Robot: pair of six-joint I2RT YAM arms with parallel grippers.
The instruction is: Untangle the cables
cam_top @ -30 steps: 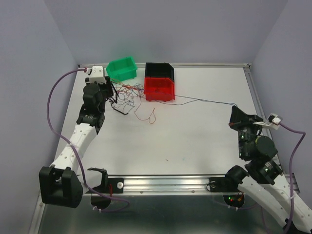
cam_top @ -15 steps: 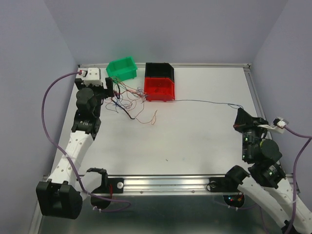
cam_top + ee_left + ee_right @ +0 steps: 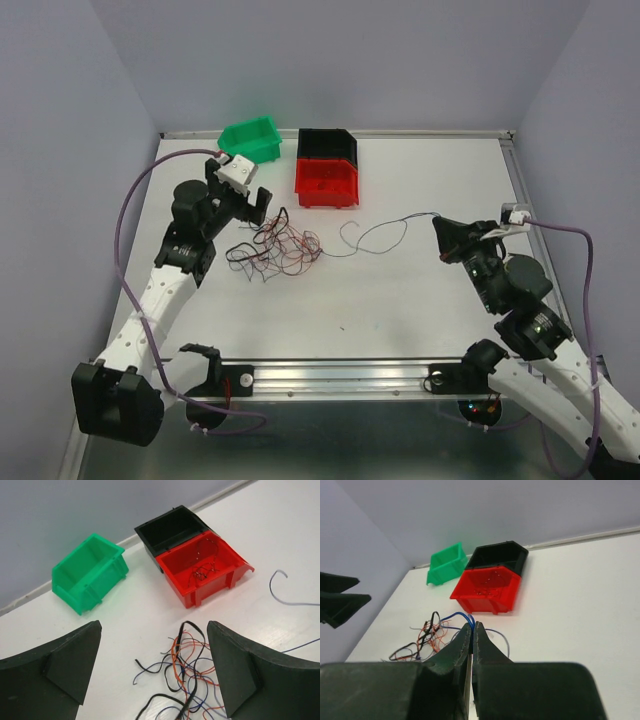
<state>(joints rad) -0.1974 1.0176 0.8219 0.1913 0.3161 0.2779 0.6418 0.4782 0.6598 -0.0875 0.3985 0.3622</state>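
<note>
The blue wire still runs into the tangle, so my left gripper moves down and to the right in the top view onto the wire beside it next.
The cables (image 3: 275,248) lie in a loose tangle of black, orange and blue wires on the white table, left of centre. My left gripper (image 3: 243,207) hovers just above and behind them, open, with nothing between its fingers (image 3: 255,675). In the left wrist view the cables (image 3: 190,680) lie below the gap between the jaws. One thin blue wire (image 3: 375,235) curls rightward from the tangle to my right gripper (image 3: 441,226), which is shut on it. In the right wrist view the blue wire (image 3: 460,615) loops out of the shut tips of the right gripper (image 3: 471,627).
A green bin (image 3: 250,139), a black bin (image 3: 327,143) and a red bin (image 3: 326,182) stand at the back of the table. The red bin (image 3: 202,572) has a few thin wires in it. A metal rail (image 3: 340,377) runs along the near edge.
The left gripper opened and let go of the tangle, which now lies on the table further from the bins. The right gripper moved left, and the blue wire went from taut to slack.
</note>
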